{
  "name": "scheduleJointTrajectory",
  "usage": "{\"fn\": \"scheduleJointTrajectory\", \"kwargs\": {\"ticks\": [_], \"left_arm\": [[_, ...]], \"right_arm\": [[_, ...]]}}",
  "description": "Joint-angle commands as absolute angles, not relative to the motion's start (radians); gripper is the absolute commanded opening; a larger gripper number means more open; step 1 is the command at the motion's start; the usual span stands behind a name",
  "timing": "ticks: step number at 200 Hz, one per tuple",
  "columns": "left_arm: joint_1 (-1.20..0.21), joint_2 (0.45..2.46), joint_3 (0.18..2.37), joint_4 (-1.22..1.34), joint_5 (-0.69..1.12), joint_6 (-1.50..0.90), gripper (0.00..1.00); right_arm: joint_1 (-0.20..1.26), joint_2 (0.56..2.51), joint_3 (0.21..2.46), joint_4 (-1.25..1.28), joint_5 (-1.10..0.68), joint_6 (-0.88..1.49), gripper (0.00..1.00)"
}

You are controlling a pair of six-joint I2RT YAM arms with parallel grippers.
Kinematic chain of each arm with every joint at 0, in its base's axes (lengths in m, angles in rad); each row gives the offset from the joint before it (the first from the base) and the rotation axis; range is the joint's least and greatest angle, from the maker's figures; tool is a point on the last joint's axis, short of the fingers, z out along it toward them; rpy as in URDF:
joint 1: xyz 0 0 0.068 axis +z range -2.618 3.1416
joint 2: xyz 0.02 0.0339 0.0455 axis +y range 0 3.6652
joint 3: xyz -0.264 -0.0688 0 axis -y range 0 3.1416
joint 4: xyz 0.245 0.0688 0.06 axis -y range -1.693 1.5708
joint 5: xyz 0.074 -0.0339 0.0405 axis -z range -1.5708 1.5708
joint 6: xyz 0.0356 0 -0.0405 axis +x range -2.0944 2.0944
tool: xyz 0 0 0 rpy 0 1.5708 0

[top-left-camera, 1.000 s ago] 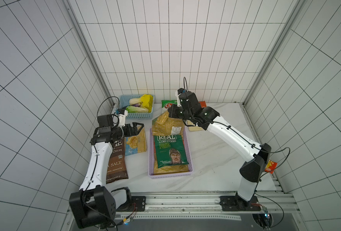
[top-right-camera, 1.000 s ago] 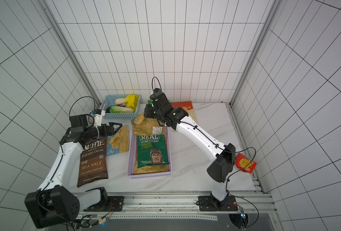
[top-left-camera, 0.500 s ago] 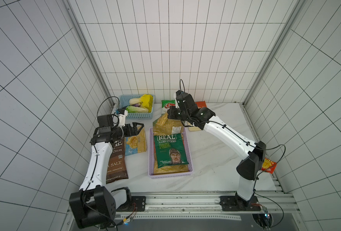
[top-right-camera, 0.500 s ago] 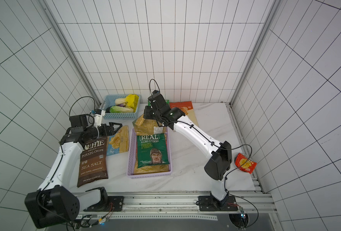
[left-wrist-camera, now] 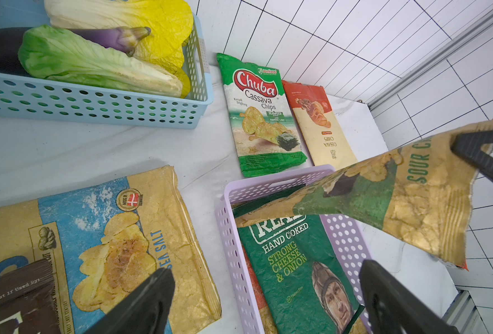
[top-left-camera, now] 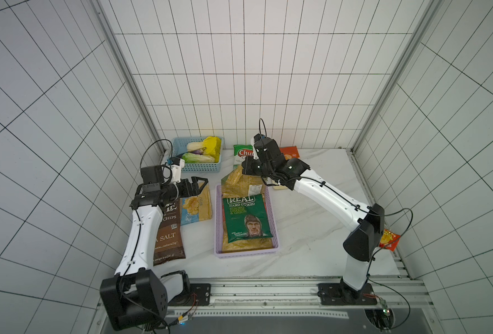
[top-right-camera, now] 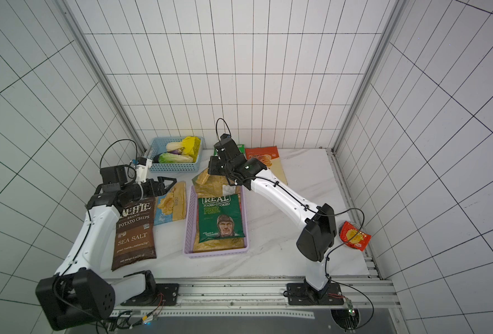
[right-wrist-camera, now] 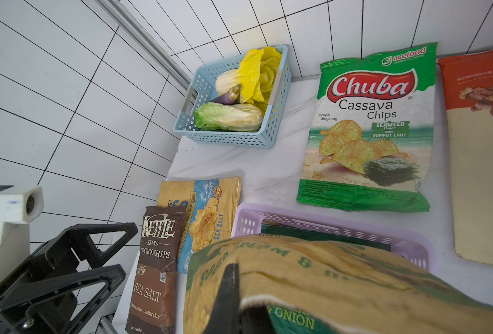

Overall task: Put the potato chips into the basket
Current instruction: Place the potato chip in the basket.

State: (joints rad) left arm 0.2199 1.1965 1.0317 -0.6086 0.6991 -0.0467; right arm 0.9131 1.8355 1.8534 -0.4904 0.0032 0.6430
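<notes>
My right gripper needs to draw back and down over the dark green REAL bag, then release, because the tan bag still tilts above the basket's far end.
The lilac basket (top-left-camera: pixel 218 219) (top-right-camera: pixel 188 228) holds a dark green REAL bag (top-left-camera: pixel 246 217) lying on a tan bag. My right gripper (top-left-camera: pixel 246 169) (right-wrist-camera: pixel 233 289) is shut on the top edge of a tan sour cream and onion bag (top-left-camera: pixel 239 182) (left-wrist-camera: pixel 384 196) (right-wrist-camera: pixel 326 274), which hangs tilted over the basket's far end. To the basket's left my left gripper (top-left-camera: pixel 200 185) (left-wrist-camera: pixel 265 274) hovers open and empty above a tan sea salt bag (top-left-camera: pixel 196 205). The brown Kettle bag (top-right-camera: pixel 135 228), green Chuba bag (right-wrist-camera: pixel 369 130) and orange-cream cassava bag (left-wrist-camera: pixel 320 124) lie on the table.
A blue lattice basket (top-left-camera: pixel 199 167) of vegetables stands at the back left against the wall. A small red snack packet (top-right-camera: pixel 354 234) lies at the table's right edge beside the right arm. Tiled walls close in the back and both sides.
The right arm's elbow has swung slightly while its gripper keeps the tan bag over the basket's far end. The left arm has not moved.
</notes>
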Motion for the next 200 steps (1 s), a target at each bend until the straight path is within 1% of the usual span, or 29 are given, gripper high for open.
{"fn": "scheduleJointTrajectory", "kwargs": {"ticks": [1, 22, 49, 59, 67, 92, 108, 112, 121, 135, 154, 174, 188, 200], "left_arm": [[0.227, 1.172, 1.034, -0.588, 0.698, -0.051, 0.98], [0.227, 1.169, 1.034, -0.583, 0.699, -0.054, 0.98], [0.227, 1.164, 1.031, -0.578, 0.702, -0.054, 0.98], [0.227, 1.163, 1.030, -0.576, 0.702, -0.055, 0.98], [0.227, 1.161, 1.028, -0.574, 0.703, -0.057, 0.98], [0.227, 1.160, 1.023, -0.566, 0.708, -0.060, 0.98], [0.227, 1.160, 1.023, -0.564, 0.712, -0.060, 0.98], [0.227, 1.160, 1.023, -0.563, 0.714, -0.060, 0.98], [0.226, 1.160, 1.022, -0.561, 0.716, -0.060, 0.98], [0.226, 1.161, 1.022, -0.558, 0.724, -0.060, 0.98], [0.227, 1.162, 1.020, -0.555, 0.726, -0.060, 0.98], [0.226, 1.164, 1.017, -0.550, 0.729, -0.061, 0.98], [0.225, 1.166, 1.016, -0.546, 0.735, -0.063, 0.98], [0.225, 1.169, 1.017, -0.545, 0.741, -0.063, 0.98]], "right_arm": [[0.967, 1.738, 1.768, -0.477, -0.025, 0.637, 0.00], [1.010, 1.688, 1.674, -0.477, -0.021, 0.650, 0.00], [1.052, 1.639, 1.571, -0.487, -0.026, 0.683, 0.03], [1.069, 1.619, 1.535, -0.486, -0.033, 0.690, 0.06], [1.085, 1.602, 1.509, -0.485, -0.039, 0.697, 0.11], [1.144, 1.562, 1.464, -0.520, -0.066, 0.698, 0.31], [1.174, 1.531, 1.454, -0.574, -0.057, 0.688, 0.38], [1.177, 1.521, 1.453, -0.586, -0.057, 0.684, 0.41], [1.182, 1.496, 1.446, -0.611, -0.055, 0.677, 0.44], [1.186, 1.447, 1.432, -0.631, -0.072, 0.654, 0.56], [1.186, 1.387, 1.430, -0.658, -0.128, 0.613, 0.71], [1.184, 1.336, 1.447, -0.700, -0.167, 0.553, 0.72], [1.180, 1.313, 1.454, -0.729, -0.115, 0.532, 0.71], [1.157, 1.301, 1.429, -0.768, -0.067, 0.533, 0.67]]}}
